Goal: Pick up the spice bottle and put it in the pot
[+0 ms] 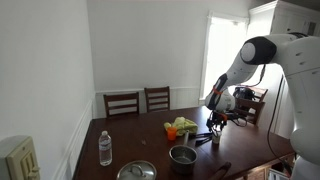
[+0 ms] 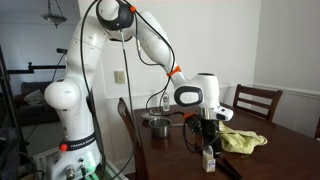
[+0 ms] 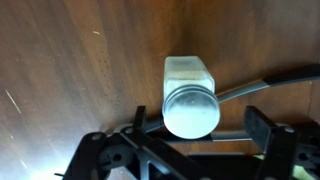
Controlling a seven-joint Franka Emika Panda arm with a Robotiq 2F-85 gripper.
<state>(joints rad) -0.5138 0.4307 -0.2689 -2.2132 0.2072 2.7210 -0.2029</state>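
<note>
The spice bottle's round cap [image 2: 209, 152] [image 3: 190, 112] lies below with a gap beside each open finger, so I will lower my gripper around it and close.
The spice bottle [image 3: 188, 72] is a small whitish bottle with a round cap, standing upright on the dark wooden table. It shows small in both exterior views [image 1: 215, 138] [image 2: 209, 161]. My gripper [image 3: 198, 114] is open and sits just above the bottle, one finger on each side of the cap, with gaps on both sides. It also shows in both exterior views [image 1: 215, 124] [image 2: 207, 141]. The grey metal pot [image 1: 183, 155] [image 2: 158, 126] stands on the table apart from the bottle.
A clear water bottle [image 1: 105, 148] and a shiny steel lid-like dish [image 1: 137, 171] stand near one table end. Yellow-green items [image 1: 180, 127] [image 2: 240, 141] lie near the gripper. A grey utensil handle [image 3: 250, 85] lies beside the bottle. Chairs [image 1: 140, 101] stand behind the table.
</note>
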